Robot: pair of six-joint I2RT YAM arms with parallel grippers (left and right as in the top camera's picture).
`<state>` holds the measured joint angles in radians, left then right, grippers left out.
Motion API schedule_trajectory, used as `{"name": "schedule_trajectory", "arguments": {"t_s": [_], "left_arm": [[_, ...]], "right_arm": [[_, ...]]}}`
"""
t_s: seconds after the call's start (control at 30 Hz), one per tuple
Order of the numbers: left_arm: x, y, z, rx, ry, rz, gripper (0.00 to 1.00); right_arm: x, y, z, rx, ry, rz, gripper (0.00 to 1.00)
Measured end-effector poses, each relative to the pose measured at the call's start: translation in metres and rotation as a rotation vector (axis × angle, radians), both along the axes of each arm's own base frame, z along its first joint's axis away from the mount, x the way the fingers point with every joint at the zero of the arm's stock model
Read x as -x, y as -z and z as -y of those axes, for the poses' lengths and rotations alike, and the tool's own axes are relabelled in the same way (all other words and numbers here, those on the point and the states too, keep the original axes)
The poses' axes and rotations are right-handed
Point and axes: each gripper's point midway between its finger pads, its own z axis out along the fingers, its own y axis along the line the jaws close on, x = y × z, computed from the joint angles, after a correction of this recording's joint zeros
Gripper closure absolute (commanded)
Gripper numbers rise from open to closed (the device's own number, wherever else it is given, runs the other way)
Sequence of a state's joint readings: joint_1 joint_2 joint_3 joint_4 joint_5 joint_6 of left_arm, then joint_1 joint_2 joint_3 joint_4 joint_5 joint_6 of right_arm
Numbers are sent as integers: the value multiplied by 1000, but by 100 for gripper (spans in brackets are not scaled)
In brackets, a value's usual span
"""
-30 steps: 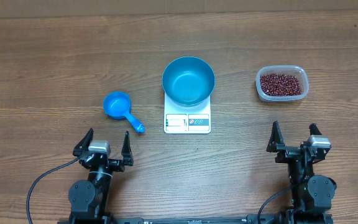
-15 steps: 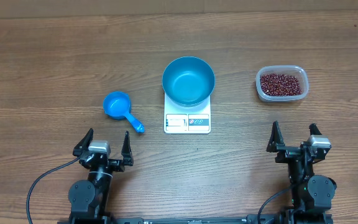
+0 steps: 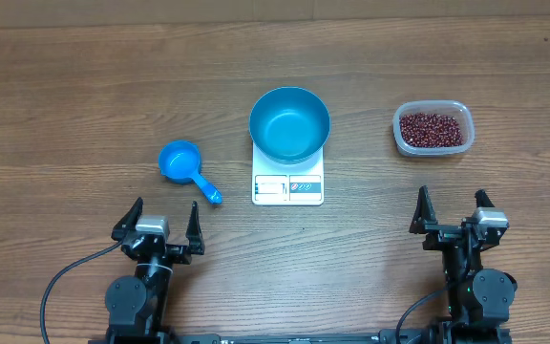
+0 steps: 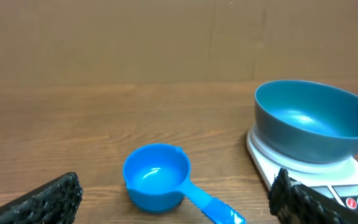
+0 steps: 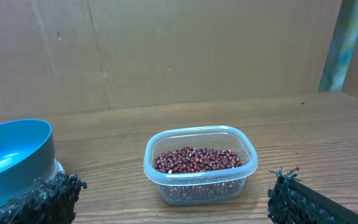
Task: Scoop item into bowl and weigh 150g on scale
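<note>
I will reach outward with my left gripper next, since the scoop is farther out, and turn the gripper onto the scoop's rim away from the scale, where bare wood leaves room.
The blue bowl [image 3: 289, 123] [image 4: 316, 121] [image 5: 11, 158] stands empty on the white scale [image 3: 287, 186] [image 4: 340, 186] at the table's middle. The item, dark red-brown beans [image 3: 433, 128] [image 5: 196, 160], fills a clear tub [image 3: 433, 145] [image 5: 201, 180] at the right. A small blue handled scoop [image 3: 183, 164] [image 4: 160, 178] lies left of the scale. My left gripper [image 3: 160, 225] [image 4: 179, 208] is open and empty near the front edge, just in front of the scoop. My right gripper [image 3: 454, 215] [image 5: 173, 208] is open and empty, facing the tub from the front.
A brown cardboard wall stands behind the table in both wrist views. Bare wood lies between the grippers and around the scale. Black cables run from the arm bases at the front edge.
</note>
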<state>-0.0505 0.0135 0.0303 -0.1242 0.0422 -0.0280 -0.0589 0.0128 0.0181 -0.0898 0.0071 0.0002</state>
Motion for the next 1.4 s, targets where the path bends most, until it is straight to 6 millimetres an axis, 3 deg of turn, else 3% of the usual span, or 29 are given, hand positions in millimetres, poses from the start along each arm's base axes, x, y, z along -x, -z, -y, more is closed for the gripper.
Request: {"name": "schedule_trajectory", "arguments": {"t_s": [0.13, 0.43, 0.57, 0.7, 0.77, 0.87, 0.97, 1.13, 1.23, 1.4], "left_arm": [[12, -6, -10, 16, -62, -101, 0], [53, -96, -32, 127, -214, -302, 0], [48, -133, -27, 129, -204, -446, 0], [27, -170, 1, 172, -59, -525, 1], [14, -175, 15, 197, 9, -564, 0], [-4, -165, 19, 203, 21, -613, 0], [-20, -141, 6, 241, -104, -712, 0], [-46, -86, -19, 346, -394, -903, 0], [-59, -53, -23, 382, -492, -1002, 7], [-71, -2, -29, 431, -637, -1148, 4]], "right_arm": [[0, 0, 0, 1, 0, 0, 0], [0, 0, 0, 0, 0, 0, 0], [0, 0, 0, 0, 1, 0, 0], [0, 0, 0, 0, 0, 0, 0], [0, 0, 0, 0, 0, 0, 0], [0, 0, 0, 0, 0, 0, 0], [0, 0, 0, 1, 0, 0, 0], [0, 0, 0, 0, 0, 0, 0], [0, 0, 0, 0, 1, 0, 0], [0, 0, 0, 0, 0, 0, 0]]}}
